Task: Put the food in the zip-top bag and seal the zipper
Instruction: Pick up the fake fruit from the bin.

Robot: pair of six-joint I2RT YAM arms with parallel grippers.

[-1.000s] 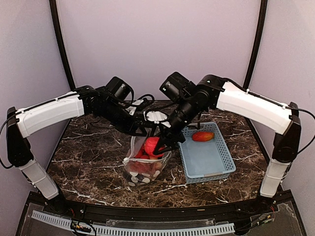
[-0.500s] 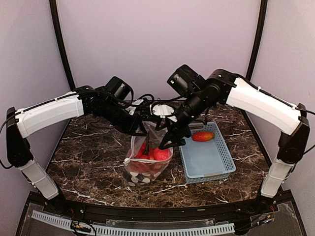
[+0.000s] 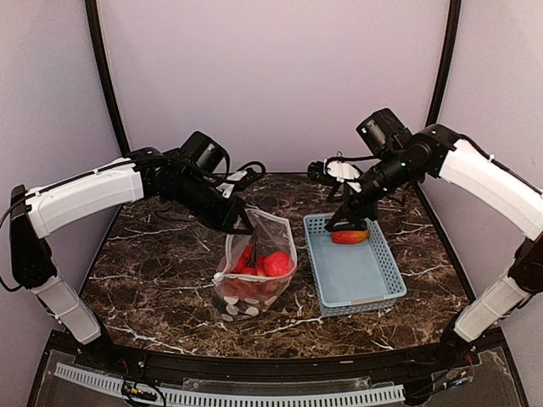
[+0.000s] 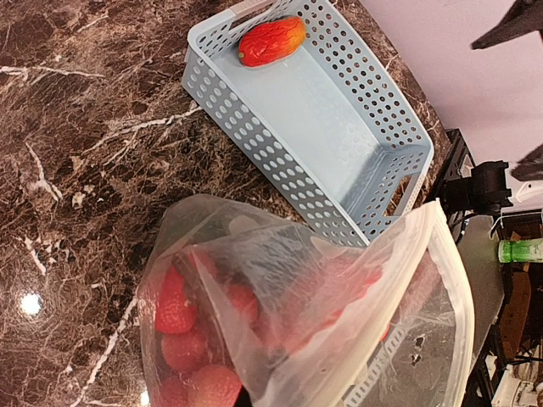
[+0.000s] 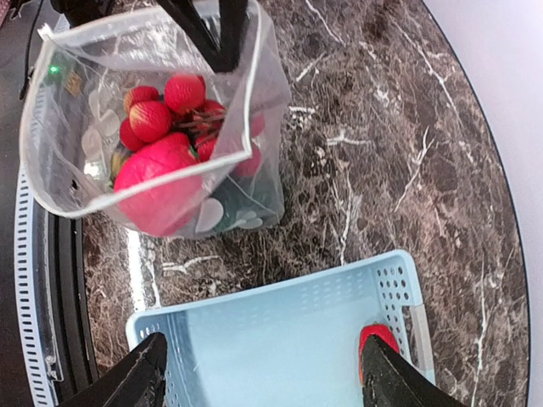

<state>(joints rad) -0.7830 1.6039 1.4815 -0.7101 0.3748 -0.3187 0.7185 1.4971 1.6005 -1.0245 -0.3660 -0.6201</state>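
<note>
The food piece lies under just one open finger, so my right gripper will next move down and outward around the food piece's end away from the bag.
The zip-top bag (image 3: 254, 275) stands on the table with its mouth open, holding several red food pieces (image 5: 161, 174). My left gripper (image 3: 244, 224) is shut on the bag's far mouth edge and holds it up; its fingers (image 5: 216, 34) show in the right wrist view. The whitish zipper (image 4: 458, 284) runs along the mouth. One red-yellow food piece (image 3: 349, 236) lies at the far end of the light-blue basket (image 3: 373, 288). My right gripper (image 5: 263, 381) hangs open and empty above the basket, with one of its fingers (image 5: 399, 381) over that piece (image 5: 379, 337).
The basket (image 4: 339, 161) sits just right of the bag, nearly touching it. Dark marble tabletop (image 3: 153, 254) surrounds both. A black rail and a white slotted strip (image 3: 229, 394) run along the near edge.
My right gripper let a red piece go into the bag, then swung right and back to above the basket's far end. The left gripper kept its hold on the bag.
</note>
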